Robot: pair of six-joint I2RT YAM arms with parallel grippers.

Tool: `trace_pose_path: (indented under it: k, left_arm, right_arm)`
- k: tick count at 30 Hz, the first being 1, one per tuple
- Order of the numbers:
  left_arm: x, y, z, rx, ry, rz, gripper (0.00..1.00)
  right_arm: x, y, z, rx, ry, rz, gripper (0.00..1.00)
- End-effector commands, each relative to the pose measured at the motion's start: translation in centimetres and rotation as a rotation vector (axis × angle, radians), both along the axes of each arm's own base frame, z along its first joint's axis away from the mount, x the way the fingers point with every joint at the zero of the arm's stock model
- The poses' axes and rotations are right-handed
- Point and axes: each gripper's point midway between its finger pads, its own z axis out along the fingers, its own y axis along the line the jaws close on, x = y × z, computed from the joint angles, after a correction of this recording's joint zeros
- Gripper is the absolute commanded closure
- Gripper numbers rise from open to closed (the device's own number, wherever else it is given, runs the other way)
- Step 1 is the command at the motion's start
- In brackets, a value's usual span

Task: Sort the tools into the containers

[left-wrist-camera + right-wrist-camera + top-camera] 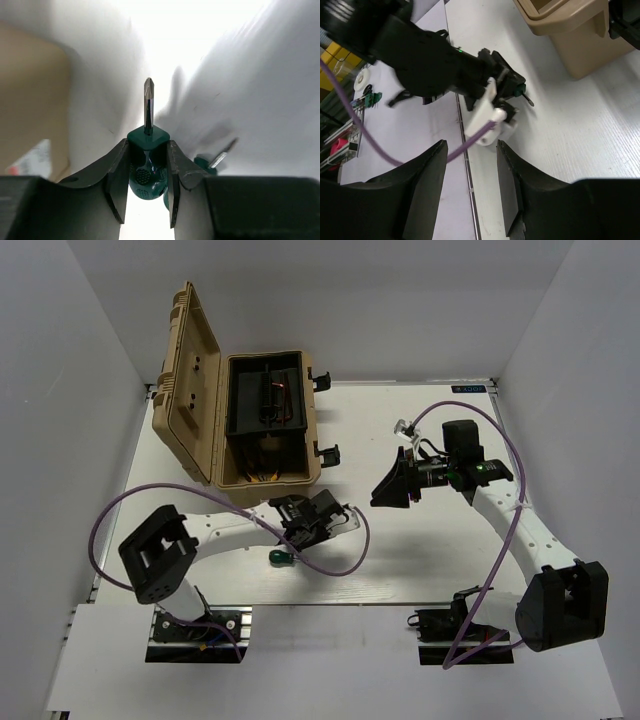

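Note:
The stubby green-handled screwdriver goes up and outward with my left gripper next, for release over the black tray's bottom by the lid, since that spot lies bare.
My left gripper is shut on the handle of a stubby green-handled screwdriver, whose tip points away from the wrist. In the top view this gripper sits just in front of the open tan toolbox. A second green screwdriver lies on the table beside it and also shows in the left wrist view. My right gripper is open and empty, held above the table at mid right. Pliers and hex keys are not clearly visible; something yellow shows low in the box.
A black tray sits inside the toolbox, with black latches on its right side. The left arm's purple cable loops over the table. White walls enclose the table on three sides.

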Motion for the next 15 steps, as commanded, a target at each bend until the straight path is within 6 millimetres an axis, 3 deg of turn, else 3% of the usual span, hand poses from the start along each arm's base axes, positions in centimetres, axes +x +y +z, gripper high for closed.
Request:
trace_pose_path:
  k: [1,4,5,7,11,14,15]
  left_arm:
    - [0.4,-3.6,6.0,-0.182,-0.085,-0.056,0.99]
    - [0.5,-5.8,10.1,-0.309,-0.140,-0.088,1.00]
    - [0.6,-6.5,11.8,-0.356,-0.151,-0.098,1.00]
    - [0.0,-7.9,14.2,-0.447,-0.157,-0.137,1.00]
    - [-0.3,-9.3,21.3,-0.692,-0.243,-0.145,1.00]
    - [1.5,-7.7,27.0,-0.847,-0.392,-0.036,1.00]
    - [3.1,-6.0,28.2,-0.852,-0.480,0.065,1.00]
  right_arm:
    - [-0.1,-0.1,0.7,0.026,-0.039,0.011,0.50]
    - [0.2,-0.2,0.4,0.010,-0.048,-0.002,0.58]
    - [0.3,-0.2,0.3,0.000,-0.051,-0.011,0.79]
    - [0.4,-0.4,0.2,-0.009,-0.049,-0.019,0.99]
    - [1.1,-0.8,-0.2,-0.045,-0.064,-0.057,1.00]
    - [1.8,-1.2,-0.7,-0.082,-0.078,-0.100,1.00]
    - [2.0,-1.3,-0.8,-0.091,-0.073,-0.113,1.00]
